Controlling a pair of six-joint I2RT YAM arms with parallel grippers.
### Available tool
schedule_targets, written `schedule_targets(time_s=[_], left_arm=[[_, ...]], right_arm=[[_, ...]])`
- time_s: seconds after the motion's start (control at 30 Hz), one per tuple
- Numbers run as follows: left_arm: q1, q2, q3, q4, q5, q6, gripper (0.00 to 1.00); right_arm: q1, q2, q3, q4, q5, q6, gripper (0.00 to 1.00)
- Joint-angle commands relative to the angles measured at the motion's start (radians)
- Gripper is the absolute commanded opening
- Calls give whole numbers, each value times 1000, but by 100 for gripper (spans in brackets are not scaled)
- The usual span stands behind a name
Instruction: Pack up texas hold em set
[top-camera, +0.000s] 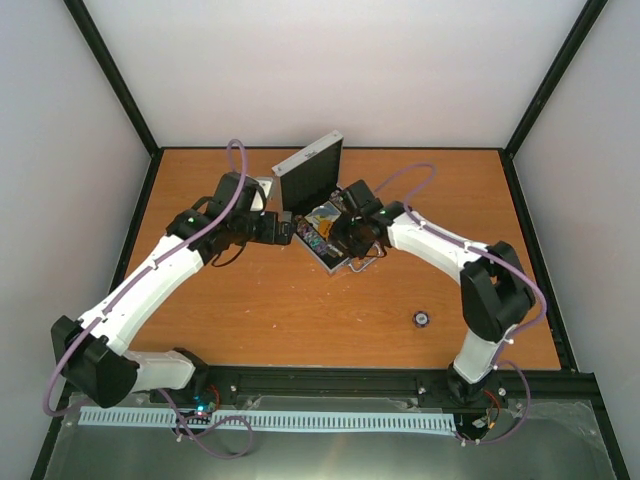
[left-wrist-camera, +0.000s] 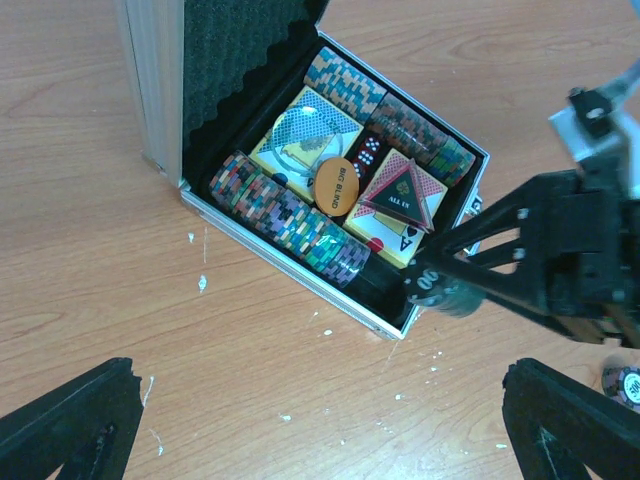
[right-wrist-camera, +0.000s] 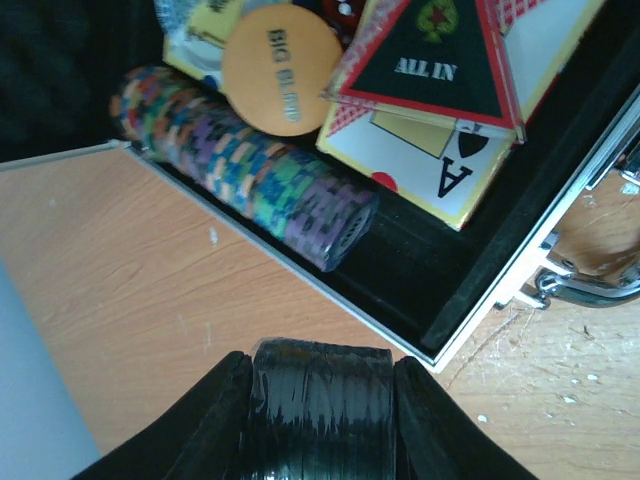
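Observation:
The free black slot (right-wrist-camera: 430, 270) ending the chip row is below the robot's right gripper, so the gripper will next bring the stack of chips over the case's near rim and down to release it.
The silver case (top-camera: 338, 262) lies open mid-table with its lid (top-camera: 308, 180) upright. In the left wrist view its tray (left-wrist-camera: 290, 272) holds rows of multicoloured chips (left-wrist-camera: 290, 215), two card boxes (left-wrist-camera: 300, 140), an orange "BIG BLIND" disc (left-wrist-camera: 337, 185) and a dark "ALL IN" triangle (left-wrist-camera: 400, 192). My right gripper (right-wrist-camera: 320, 400) is shut on a dark wrapped chip stack (right-wrist-camera: 320, 390), just above the case's near rim (right-wrist-camera: 300, 285) beside the free black slot (right-wrist-camera: 430, 270) at the end of the chip row (right-wrist-camera: 250, 175). My left gripper (left-wrist-camera: 320, 430) is open and empty over bare wood left of the case.
One wrapped stack of chips stands on the table near the right arm and shows in the left wrist view (left-wrist-camera: 625, 385). The case's metal handle (right-wrist-camera: 590, 285) sticks out at its side. White specks dot the wooden table (top-camera: 300, 320).

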Motion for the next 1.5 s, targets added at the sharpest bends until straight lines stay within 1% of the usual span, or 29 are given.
schedule_targets(time_s=[0.0,0.23,0.43,0.57,0.7,0.9,1.07,1.23,1.37,1.47], left_arm=[[3,2,7,-8,-32,25,100],[4,22,16,-12,-31,96,100],[6,26,8,-16,-12,121,100],[6,20,-4,-15,-3,137,100],[6,14,-17,-13,-6,151,100],[6,16,-32,-6,-2,155,100],[6,17,-31,-3,-3,159,100],[7,16,-33,-4,-4,154,100],[6,14,-28,-9,-9,148,100],[7,10,-14,-18,-11,134,100]], right_arm=[[30,61,47,-5,82,138,14],[39,171,103,-36,87,230,15],[40,203,134,-92,146,266,16],[40,216,137,-104,149,286,19],[40,241,156,-102,137,280,25],[40,281,202,-108,105,269,31],[39,284,213,-111,100,268,42],[40,280,225,-114,92,263,59],[40,256,228,-117,105,254,62],[37,208,247,-152,153,212,66]])
